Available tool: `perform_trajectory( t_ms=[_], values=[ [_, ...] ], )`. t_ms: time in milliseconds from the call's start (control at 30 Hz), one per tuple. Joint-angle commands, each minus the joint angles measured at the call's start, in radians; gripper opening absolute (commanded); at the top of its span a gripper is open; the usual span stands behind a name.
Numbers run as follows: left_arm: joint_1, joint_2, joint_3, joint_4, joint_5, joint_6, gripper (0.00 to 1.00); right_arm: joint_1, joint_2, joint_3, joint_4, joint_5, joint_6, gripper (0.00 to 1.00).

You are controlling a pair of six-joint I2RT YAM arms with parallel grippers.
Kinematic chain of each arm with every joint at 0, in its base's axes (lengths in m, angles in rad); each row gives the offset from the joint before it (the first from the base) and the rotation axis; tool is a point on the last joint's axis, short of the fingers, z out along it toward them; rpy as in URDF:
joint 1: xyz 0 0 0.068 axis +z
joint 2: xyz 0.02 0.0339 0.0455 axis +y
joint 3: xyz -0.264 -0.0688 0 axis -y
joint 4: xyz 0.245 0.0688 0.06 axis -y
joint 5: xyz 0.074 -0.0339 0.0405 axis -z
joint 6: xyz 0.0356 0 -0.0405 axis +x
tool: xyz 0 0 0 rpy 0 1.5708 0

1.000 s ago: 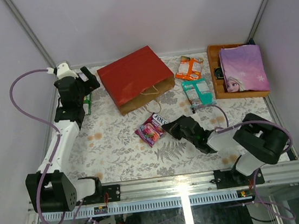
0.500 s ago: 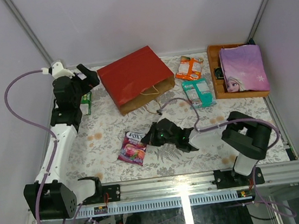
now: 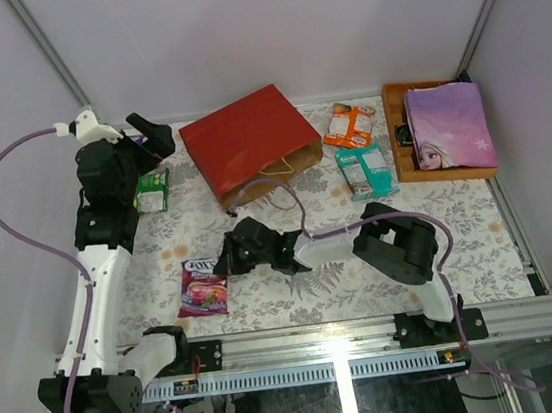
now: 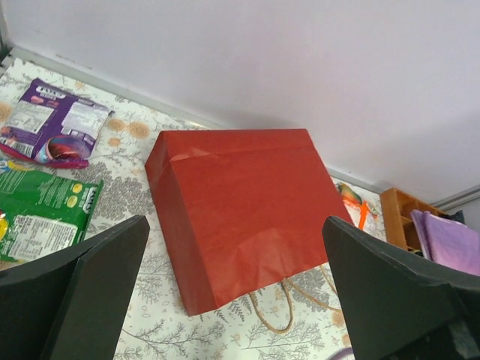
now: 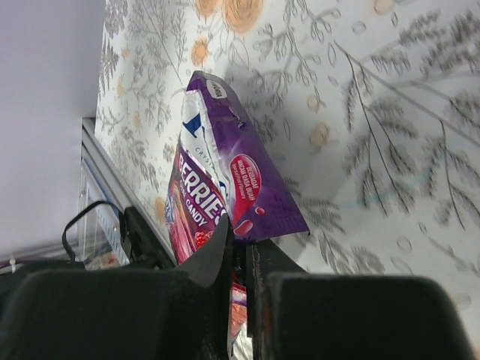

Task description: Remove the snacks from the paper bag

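My right gripper will next move outward toward the green packet and release the purple packet on the tabletop just short (image 3: 152, 241) of it, since that spot is empty.
The red paper bag (image 3: 248, 144) lies flat at the back of the table, its cord handles (image 3: 277, 169) toward the front. My right gripper (image 3: 223, 269) is shut on the edge of a purple berry-candy packet (image 3: 202, 286), holding it low over the front left of the table; in the right wrist view the packet (image 5: 225, 187) sticks out from the closed gripper (image 5: 241, 247). My left gripper (image 3: 152, 141) hangs open left of the bag, with the bag (image 4: 240, 210) framed between its fingers (image 4: 82, 292). A green packet (image 3: 151, 192) lies below it.
An orange packet (image 3: 350, 124) and a teal packet (image 3: 365, 170) lie right of the bag. The orange wooden tray (image 3: 400, 136) at the back right holds a purple princess item (image 3: 450, 125). Another purple packet (image 4: 52, 131) and the green one (image 4: 41, 214) lie left of the bag.
My right arm has swung left across the table's front, carrying the purple packet from centre to front left. My left gripper has drawn back to the left, uncovering the green packet.
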Motion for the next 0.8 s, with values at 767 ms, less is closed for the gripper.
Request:
perform_trajectory(
  t_ms=[767],
  values=[
    [0.006, -0.025, 0.127, -0.13, 0.152, -0.013, 1.0, -0.011, 0.725, 1.082, -0.015, 0.135, -0.148, 0.0]
  ],
)
